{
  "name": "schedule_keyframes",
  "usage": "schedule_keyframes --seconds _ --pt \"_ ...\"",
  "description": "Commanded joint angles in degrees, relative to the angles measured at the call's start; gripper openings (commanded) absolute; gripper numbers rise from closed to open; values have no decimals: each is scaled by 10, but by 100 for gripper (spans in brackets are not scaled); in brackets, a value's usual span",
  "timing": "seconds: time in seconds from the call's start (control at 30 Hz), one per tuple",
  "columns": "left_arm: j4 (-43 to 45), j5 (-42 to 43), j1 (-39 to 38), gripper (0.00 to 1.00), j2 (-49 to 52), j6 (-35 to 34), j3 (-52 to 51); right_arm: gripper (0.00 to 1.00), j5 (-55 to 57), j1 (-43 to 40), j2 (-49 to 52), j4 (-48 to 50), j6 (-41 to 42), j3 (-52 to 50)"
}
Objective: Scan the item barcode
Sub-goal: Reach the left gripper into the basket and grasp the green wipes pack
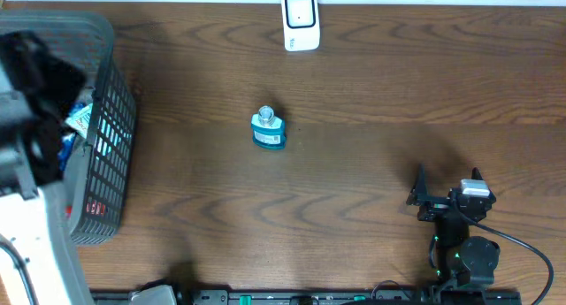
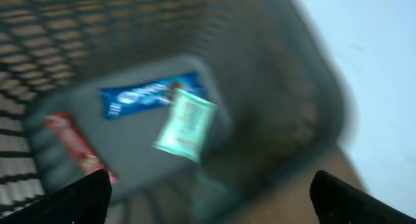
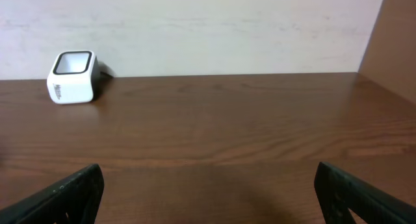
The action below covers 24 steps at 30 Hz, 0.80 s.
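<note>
The pale teal packet [image 2: 186, 125] lies uncovered over the end of the Oreo pack, so my left gripper will go down into the basket [image 2: 292, 120] and close on that packet.
A small teal bottle [image 1: 267, 128] stands upright in the middle of the wooden table. The white barcode scanner [image 1: 301, 20] sits at the far edge and shows in the right wrist view as the scanner [image 3: 73, 76] at far left. My left gripper [image 2: 211, 198] hangs open above the dark mesh basket [image 2: 292, 120], with nothing between its fingers. Below it lie a blue Oreo pack [image 2: 149, 95], a pale teal packet [image 2: 186, 124] and a red bar [image 2: 75, 146]; this view is blurred. My right gripper [image 1: 448, 183] rests open and empty at the near right, seen again as the gripper [image 3: 211, 191].
The basket [image 1: 110, 146] takes up the table's left edge, with the left arm [image 1: 26, 163] over it. A pale wall [image 3: 208, 29] runs behind the table's far edge. A cable [image 1: 531, 252] trails from the right arm.
</note>
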Motion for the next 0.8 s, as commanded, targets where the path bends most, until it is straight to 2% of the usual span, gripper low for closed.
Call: schedule_keyframes --seconds 0.0,0.2,0.33,0.47,0.6,0.77 --pt "3 48 75 98 54 74 -20 99 5 6 -2 -1 -6 -2" --pt "49 183 160 98 164 153 -51 99 5 6 -2 -1 -6 -2" --pt "80 248 179 98 234 239 -51 99 5 6 -2 -1 -6 -2" --pt "106 304 181 98 307 289 -54 99 5 6 -2 -1 -6 -2" --pt "142 344 181 98 362 296 -72 99 5 6 -2 -1 -6 -2" --pt "151 348 181 98 409 298 -80 99 5 6 -2 -1 -6 -2"
